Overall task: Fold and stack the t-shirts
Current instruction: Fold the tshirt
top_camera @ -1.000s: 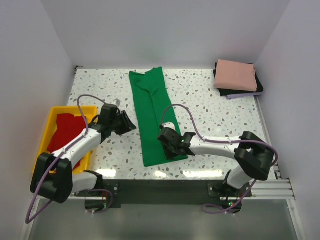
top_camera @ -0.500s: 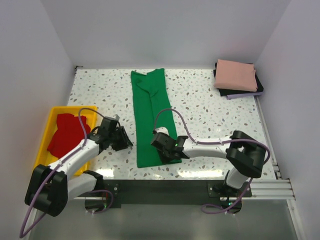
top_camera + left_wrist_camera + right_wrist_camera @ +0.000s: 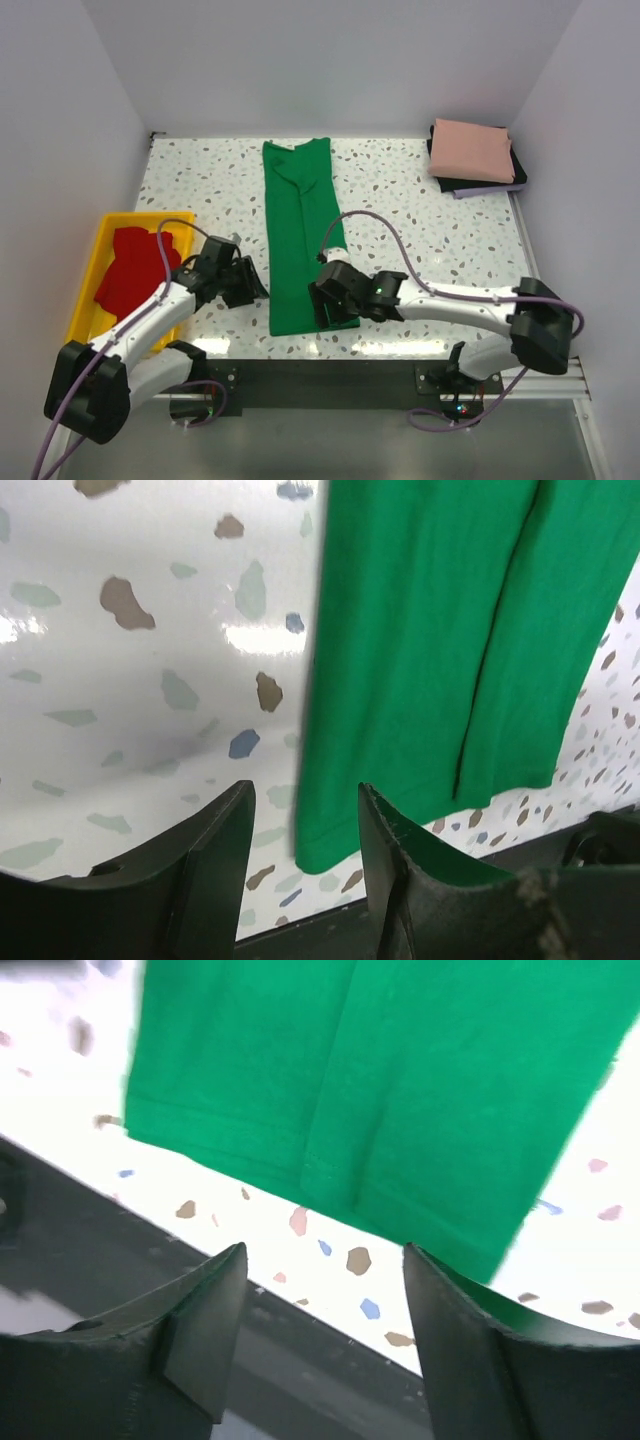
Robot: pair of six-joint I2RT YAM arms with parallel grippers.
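Note:
My right gripper should next move sideways and down onto the t-shirt's hem corner farther from the tray, as that corner is below and to its right in the top view.
The green t-shirt (image 3: pixel 300 235) lies as a long narrow folded strip from the back of the table to the front. My left gripper (image 3: pixel 250 285) is open, just left of the strip's near end; the hem corner (image 3: pixel 330 845) shows between its fingers. My right gripper (image 3: pixel 328 305) is open over the near right corner of the strip; the hem (image 3: pixel 330 1175) lies just beyond its fingers. The red t-shirt (image 3: pixel 132 268) lies crumpled in the yellow tray (image 3: pixel 100 245). The salmon pink t-shirt (image 3: pixel 472 150) lies folded at the back right.
The pink shirt rests on a dark folded cloth (image 3: pixel 480 185). The table's black front edge (image 3: pixel 330 365) runs just below both grippers. White walls stand at the left, back and right.
The right gripper has moved up, staying over the front right corner of the green strip. The left gripper has moved down toward the strip's near left corner. The strip has shifted slightly left.

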